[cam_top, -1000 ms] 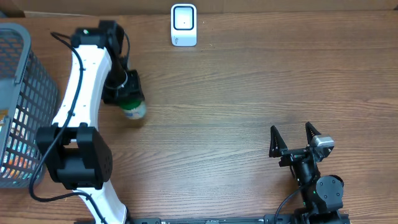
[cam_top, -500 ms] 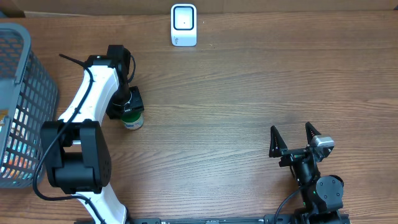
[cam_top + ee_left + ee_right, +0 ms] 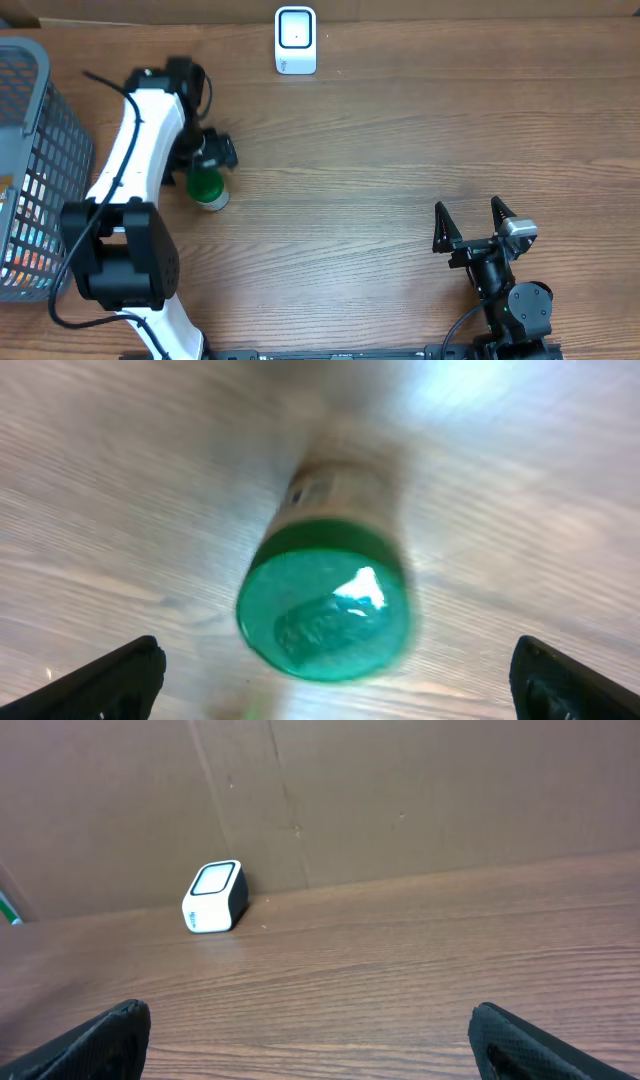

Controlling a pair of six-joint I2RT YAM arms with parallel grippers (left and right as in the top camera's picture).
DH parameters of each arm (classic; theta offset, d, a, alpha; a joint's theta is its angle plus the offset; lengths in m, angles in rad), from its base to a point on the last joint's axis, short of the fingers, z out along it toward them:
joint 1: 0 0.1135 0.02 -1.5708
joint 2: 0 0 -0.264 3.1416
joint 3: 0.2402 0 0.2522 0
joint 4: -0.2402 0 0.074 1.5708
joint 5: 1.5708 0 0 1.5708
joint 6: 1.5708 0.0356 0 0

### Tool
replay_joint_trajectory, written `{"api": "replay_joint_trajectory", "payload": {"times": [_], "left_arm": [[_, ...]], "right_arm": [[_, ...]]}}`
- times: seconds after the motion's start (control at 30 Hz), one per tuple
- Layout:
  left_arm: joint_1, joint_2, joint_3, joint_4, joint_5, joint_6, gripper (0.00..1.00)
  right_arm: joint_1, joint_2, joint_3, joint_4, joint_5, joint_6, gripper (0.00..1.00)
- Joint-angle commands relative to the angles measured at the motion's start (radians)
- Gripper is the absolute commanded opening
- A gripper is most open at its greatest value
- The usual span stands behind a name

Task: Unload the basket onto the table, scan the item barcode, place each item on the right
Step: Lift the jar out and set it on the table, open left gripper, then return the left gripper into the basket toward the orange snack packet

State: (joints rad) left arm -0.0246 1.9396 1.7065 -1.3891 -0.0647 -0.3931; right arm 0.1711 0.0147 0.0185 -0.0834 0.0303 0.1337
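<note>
My left gripper will go left in the overhead view and back, then down into the basket's near end [image 3: 20,270], as packaged goods show there.
The item, a small bottle with a green lid [image 3: 209,188], stands on the wooden table at the left with its lid up. My left gripper [image 3: 209,160] hovers just over and behind it, open, and its fingers are clear of the bottle. The left wrist view is blurred. It shows the green lid [image 3: 325,610] from above, with both black fingertips [image 3: 120,675] far apart at the bottom corners. The white barcode scanner [image 3: 296,40] sits at the table's back edge, also visible in the right wrist view as the scanner [image 3: 214,897]. My right gripper [image 3: 474,222] rests open at the lower right, holding nothing.
A grey plastic basket [image 3: 62,130] with several packaged goods inside stands at the far left, close to the left arm. A brown cardboard wall [image 3: 400,790] backs the table behind the scanner.
The left gripper has opened and let go of the bottle, which now stands free on the table. The left arm has drawn back slightly. The right arm has not moved.
</note>
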Motion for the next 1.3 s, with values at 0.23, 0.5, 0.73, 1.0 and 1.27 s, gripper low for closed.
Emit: {"api": "replay_joint_trajectory", "payload": {"times": [0.23,0.5,0.73,1.0,1.27], "left_arm": [[0.108,-0.097,0.661,-0.262,-0.026,0.005,1.00],[0.463,-0.203,0.823,-0.298,-0.019,-0.019,1.00],[0.872,-0.179,0.724,-0.300,0.117,-0.105,1.00],[1.054,-0.044,0.535,-0.267,0.143,-0.056,1.00],[1.052,0.074,0.423,-0.195,0.045,-0.010,0.96]], "right_arm": [[0.002,-0.012,-0.011,0.002,0.001,-0.004,1.00],[0.002,-0.012,-0.011,0.002,0.001,-0.005,1.00],[0.002,-0.012,-0.011,0.002,0.001,-0.005,1.00],[0.002,-0.012,-0.011,0.002,0.001,-0.005,1.00],[0.002,-0.012,-0.011,0.002,0.001,-0.005,1.00]]}}
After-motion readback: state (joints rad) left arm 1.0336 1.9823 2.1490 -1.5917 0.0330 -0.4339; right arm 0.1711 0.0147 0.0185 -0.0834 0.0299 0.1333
